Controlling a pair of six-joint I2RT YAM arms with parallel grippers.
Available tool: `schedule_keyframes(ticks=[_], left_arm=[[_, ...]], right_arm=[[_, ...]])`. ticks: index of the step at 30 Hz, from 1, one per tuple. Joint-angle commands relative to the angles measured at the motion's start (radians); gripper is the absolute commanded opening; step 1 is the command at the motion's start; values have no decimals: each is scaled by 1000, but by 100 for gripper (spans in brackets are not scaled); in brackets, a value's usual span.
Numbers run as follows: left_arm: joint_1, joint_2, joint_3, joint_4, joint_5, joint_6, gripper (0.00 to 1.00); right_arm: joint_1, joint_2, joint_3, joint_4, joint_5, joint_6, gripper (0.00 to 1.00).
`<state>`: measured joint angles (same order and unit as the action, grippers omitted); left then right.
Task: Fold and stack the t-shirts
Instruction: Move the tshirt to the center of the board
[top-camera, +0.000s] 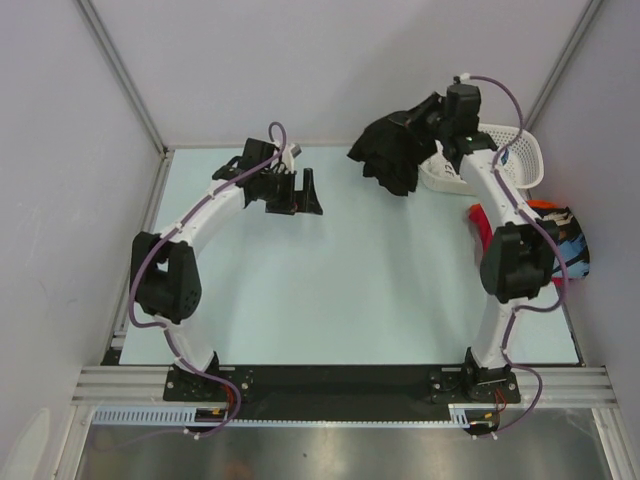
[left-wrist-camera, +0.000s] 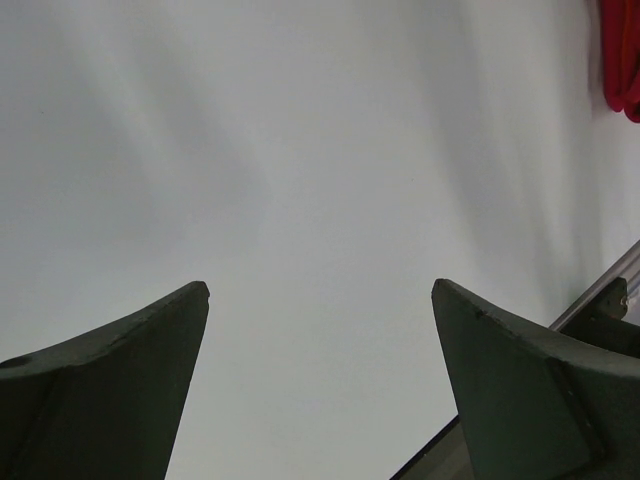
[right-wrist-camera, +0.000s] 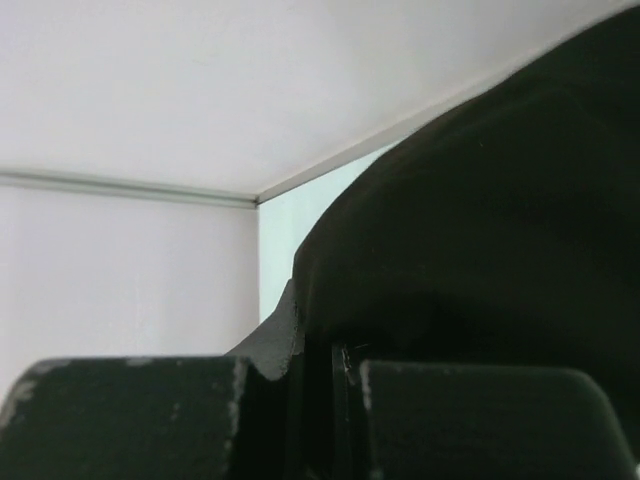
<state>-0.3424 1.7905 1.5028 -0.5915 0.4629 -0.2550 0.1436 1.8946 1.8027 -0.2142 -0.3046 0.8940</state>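
The robot's right gripper is going to bring the black t-shirt down and back, then release it on the bare table top between the arms.
A black t-shirt (top-camera: 392, 150) hangs bunched in the air at the back of the table, beside the basket. My right gripper (top-camera: 432, 116) is shut on its upper edge. In the right wrist view the dark cloth (right-wrist-camera: 480, 230) fills the right side and runs down between the closed fingers of my right gripper (right-wrist-camera: 320, 365). My left gripper (top-camera: 297, 203) hovers open over the back left of the table, and my left gripper (left-wrist-camera: 320, 290) has nothing between its fingers. A red t-shirt (top-camera: 478, 217) lies by the right arm, seen also as red t-shirt (left-wrist-camera: 622, 55). A black printed t-shirt (top-camera: 572, 243) lies at the table's right edge.
A white lattice basket (top-camera: 512, 158) stands at the back right corner, partly behind the right arm. Grey walls close in the table at the back and on both sides. The pale green table top (top-camera: 340, 290) spreads between the two arms.
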Motion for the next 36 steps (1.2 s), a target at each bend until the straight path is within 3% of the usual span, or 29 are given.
schedule_keyframes(ticks=[1, 5, 9, 13, 18, 23, 27, 31, 33, 36], left_arm=[[-4, -59, -9, 1, -64, -13, 100], [-4, -82, -15, 9, -76, -30, 100], [-4, -83, -16, 21, -56, -46, 100], [-7, -89, -18, 38, -50, -58, 100], [-18, -82, 5, 47, -59, -67, 100], [-20, -124, 37, 33, -151, -61, 100], [-15, -236, 59, 35, -389, -63, 100], [2, -284, 218, -77, -802, -75, 100], [20, -289, 261, -116, -857, -56, 100], [75, -299, 281, -119, -859, -47, 100]], right_arm=[[71, 52, 204, 85, -100, 13, 0], [86, -8, 88, 92, -139, 4, 0], [50, -152, -258, 92, -151, -26, 0], [1, -288, -458, 79, -127, -35, 0], [63, -328, -393, -71, -116, -110, 0], [188, -229, -252, -111, -139, -121, 0], [263, -96, -85, -119, -157, -129, 0], [309, 44, 137, -172, -211, -132, 0], [330, 83, 223, -203, -237, -147, 0], [341, 98, 184, -224, -284, -188, 0]])
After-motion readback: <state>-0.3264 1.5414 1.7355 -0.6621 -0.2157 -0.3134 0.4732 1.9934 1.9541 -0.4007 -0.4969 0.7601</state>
